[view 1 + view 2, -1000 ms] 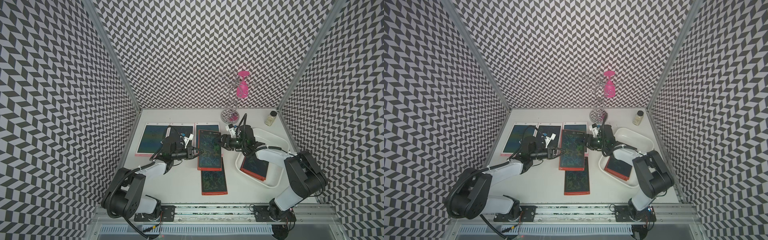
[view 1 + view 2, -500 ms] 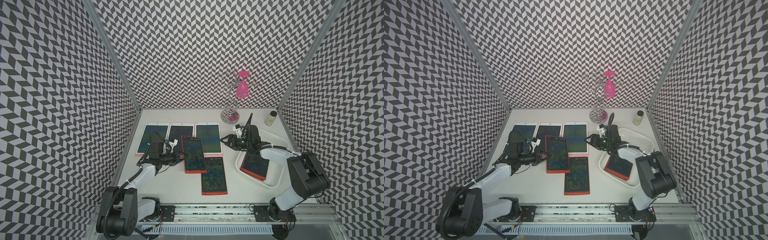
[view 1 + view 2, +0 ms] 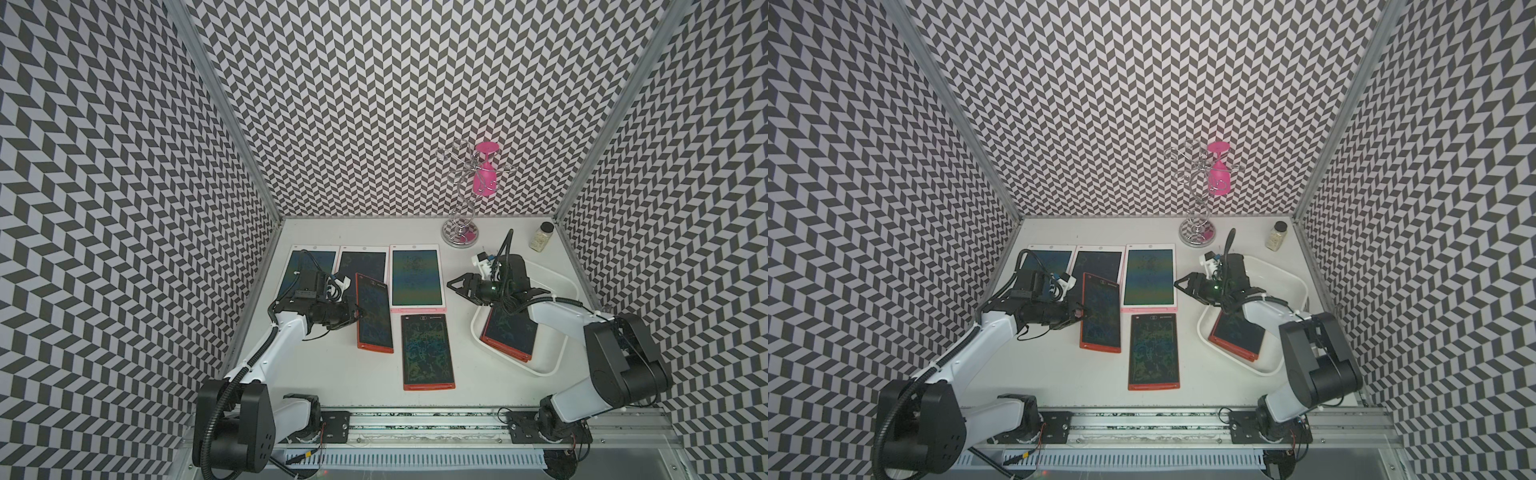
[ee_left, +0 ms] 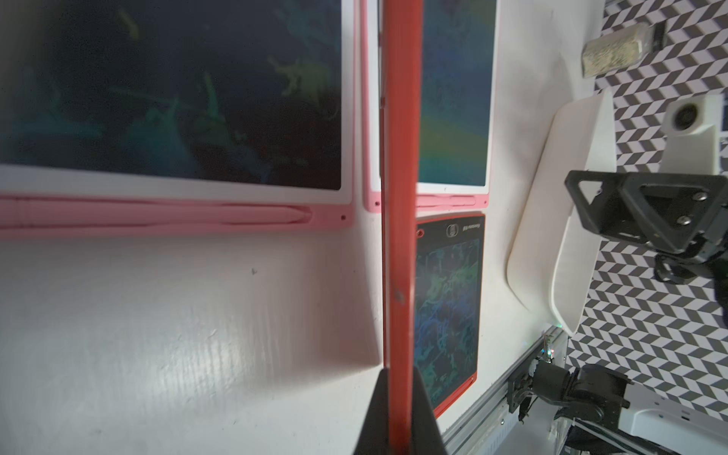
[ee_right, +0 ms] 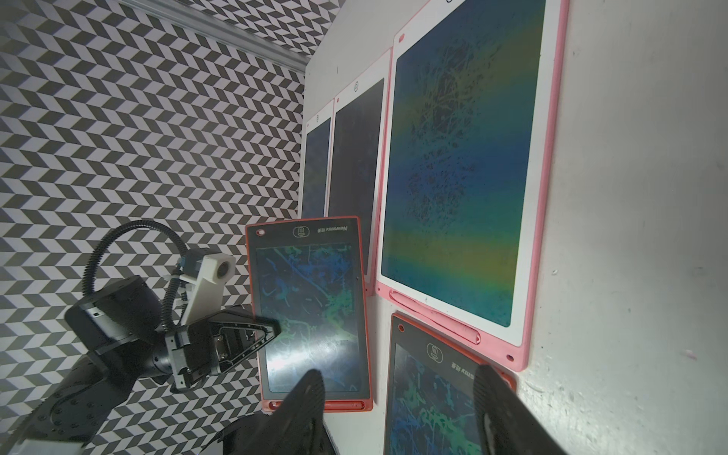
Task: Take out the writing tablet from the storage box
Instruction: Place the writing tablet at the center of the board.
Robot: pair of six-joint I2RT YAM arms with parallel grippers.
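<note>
I need to move my left gripper back and down next, then release the tablet, because the bare tabletop (image 3: pixel 381 368) (image 4: pixel 345 341) beside the flat red one is below and back of the gripper.
My left gripper (image 3: pixel 356 313) (image 4: pixel 400 413) is shut on the long edge of a red-framed writing tablet (image 3: pixel 374 311) (image 3: pixel 1100 311) (image 5: pixel 311 307), holding it just above the table at centre left. In the left wrist view the tablet (image 4: pixel 400 197) shows edge-on between the jaws. The white storage box (image 3: pixel 550 349) (image 3: pixel 1273 274) (image 4: pixel 567 256) lies at the right with more red tablets (image 3: pixel 509 332) stacked inside. My right gripper (image 3: pixel 455 286) (image 3: pixel 1181 284) (image 5: pixel 398 378) hovers open and empty by the box's far-left corner, pointing left.
Three pink-framed tablets (image 3: pixel 417 276) lie in a row at the back, the held one overlapping the middle one's corner. Another red tablet (image 3: pixel 428 351) lies flat at front centre. A wire rack (image 3: pixel 461 232) with a pink glass and a small jar (image 3: pixel 541 237) stand at the back right.
The left gripper has carried the red tablet leftward, away from the right gripper. The right gripper has drawn back toward the storage box.
</note>
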